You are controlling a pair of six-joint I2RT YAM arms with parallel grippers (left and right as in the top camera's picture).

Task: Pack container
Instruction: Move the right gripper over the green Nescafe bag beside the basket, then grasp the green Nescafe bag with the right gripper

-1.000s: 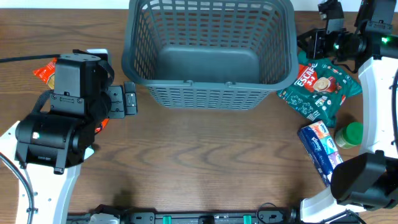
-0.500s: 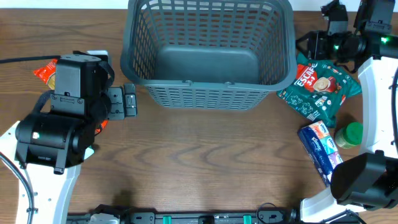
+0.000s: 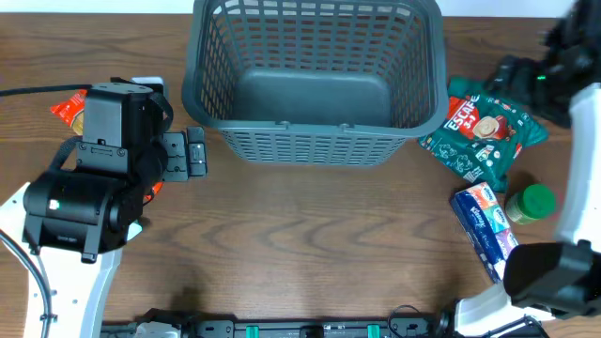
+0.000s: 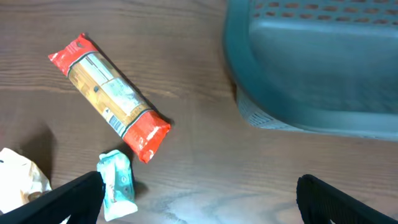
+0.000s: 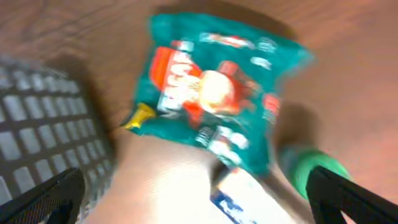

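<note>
Next, the open fingers of my right gripper will go down to the teal coffee bag below, onto the bag's printed middle [image 3: 499, 134] [image 5: 239, 94]. The bag's printed middle is clear of the basket's side.
The container [image 3: 319, 144], a large dark grey lattice basket, stands empty at the back middle of the table. Its corner shows in the left wrist view [image 4: 311, 74] and its wall in the right wrist view [image 5: 43, 143]. My left gripper [image 3: 195, 150] hangs open left of the basket's front corner, and in its wrist view [image 4: 199, 208] nothing sits between the fingers. My right gripper [image 3: 526, 75] is blurred at the back right. It stands open and empty [image 5: 196, 205] above a teal coffee bag [image 5: 214, 87].
Right of the basket lie the teal coffee bag [image 3: 484, 127], a blue-and-white tissue pack [image 3: 484, 221] and a green-capped bottle [image 3: 529, 204]. On the left lie a red pasta packet [image 4: 109, 96], a small teal sachet [image 4: 116, 183] and a crumpled white wrapper [image 4: 22, 180].
My right gripper has swung right, now blurred with motion. The left arm and the items have not moved.
</note>
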